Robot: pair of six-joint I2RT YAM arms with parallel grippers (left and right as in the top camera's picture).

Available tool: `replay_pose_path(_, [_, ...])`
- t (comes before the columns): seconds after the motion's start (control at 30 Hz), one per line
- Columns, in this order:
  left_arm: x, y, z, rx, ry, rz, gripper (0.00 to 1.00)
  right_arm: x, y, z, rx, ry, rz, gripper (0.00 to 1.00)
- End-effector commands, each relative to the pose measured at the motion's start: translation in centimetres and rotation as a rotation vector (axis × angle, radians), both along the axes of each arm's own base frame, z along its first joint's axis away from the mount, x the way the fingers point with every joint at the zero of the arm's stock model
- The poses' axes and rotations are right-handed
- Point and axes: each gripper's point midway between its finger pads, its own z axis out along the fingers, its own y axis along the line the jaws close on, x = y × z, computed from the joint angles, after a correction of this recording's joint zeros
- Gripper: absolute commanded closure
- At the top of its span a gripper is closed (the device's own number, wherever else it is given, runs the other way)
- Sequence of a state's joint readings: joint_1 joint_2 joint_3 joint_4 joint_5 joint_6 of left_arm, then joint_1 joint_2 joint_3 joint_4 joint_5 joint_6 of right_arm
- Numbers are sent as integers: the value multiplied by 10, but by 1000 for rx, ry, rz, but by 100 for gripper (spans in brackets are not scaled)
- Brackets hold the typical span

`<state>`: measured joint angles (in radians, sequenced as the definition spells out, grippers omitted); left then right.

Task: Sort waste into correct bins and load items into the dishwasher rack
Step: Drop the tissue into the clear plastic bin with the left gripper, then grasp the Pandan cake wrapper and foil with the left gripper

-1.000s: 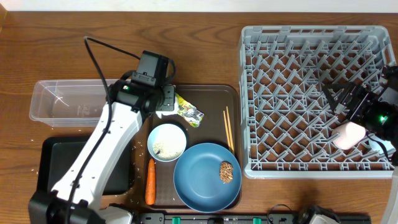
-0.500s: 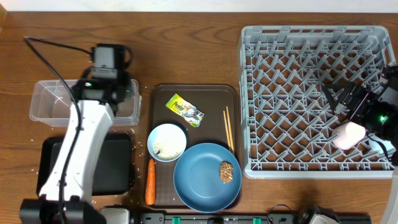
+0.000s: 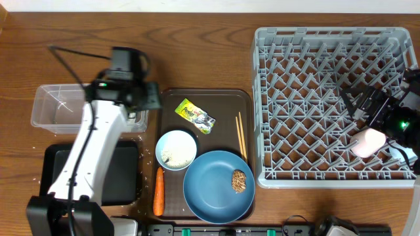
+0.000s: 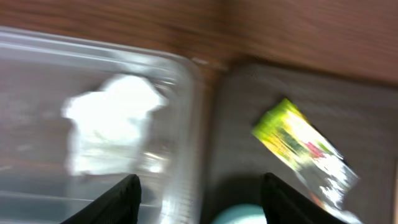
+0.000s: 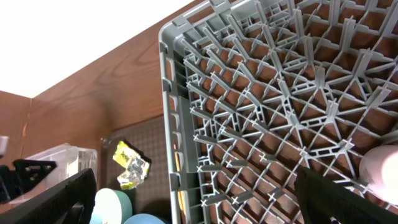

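Note:
My left gripper moves over the brown tray and down onto the yellow-green wrapper (image 3: 195,113) (image 4: 305,148) next, since that lies below the gripper, to its right in the overhead view.
In the left wrist view, crumpled white paper (image 4: 112,127) lies inside the clear tub (image 4: 37,68). My left gripper (image 4: 202,200) hangs open and empty over the tub's right wall, and from overhead it (image 3: 141,97) is at the tub's (image 3: 65,108) right end. The yellow-green wrapper (image 3: 195,113), chopsticks (image 3: 241,136), white bowl (image 3: 176,149), carrot (image 3: 158,191) and blue plate (image 3: 213,190) with a brown lump (image 3: 240,181) lie on the brown tray. My right gripper (image 3: 357,105) stands open and empty over the grey rack (image 3: 328,39), above a white-pink cup (image 3: 367,142) (image 5: 382,168).
A shallow black tray (image 3: 121,174) lies in front of the tub, partly under my left arm. A few rice grains (image 3: 148,155) are scattered on the table beside the brown serving tray (image 3: 216,95). The rack's (image 5: 261,93) upright pegs fill the right half.
My left gripper swung from the brown tray to the clear tub with the white paper, then opened. The paper now lies in the tub. The right arm has not moved.

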<state>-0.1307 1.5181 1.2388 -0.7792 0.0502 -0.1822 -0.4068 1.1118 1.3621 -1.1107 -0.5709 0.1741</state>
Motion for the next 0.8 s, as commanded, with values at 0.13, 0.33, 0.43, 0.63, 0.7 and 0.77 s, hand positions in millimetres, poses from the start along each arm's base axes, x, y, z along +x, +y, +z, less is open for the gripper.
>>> replay_pose_path(0.13, [-28, -77, -38, -2, 102, -263, 36, 2, 6, 3, -15, -17, 32, 4])
replay_pose_path(0.33, [-40, -113, -79, 43, 193, -411, 36, 2, 6, 2, -14, -16, 33, 4])
replay_pose_path(0.43, [-44, -119, -95, 55, 233, -431, 36, 2, 6, 2, -14, -16, 33, 3])
replay_pose_path(0.63, [-46, -123, -113, 68, 268, -447, 38, 2, 6, 2, -14, -16, 33, 4])
replay_pose_path(0.7, [-46, -123, -118, 70, 277, -446, 47, 2, 6, 2, -14, -16, 33, 4])
replay_pose_path(0.77, [-46, -122, -123, 73, 289, -446, 60, 2, 6, 2, -13, -12, 33, 3])
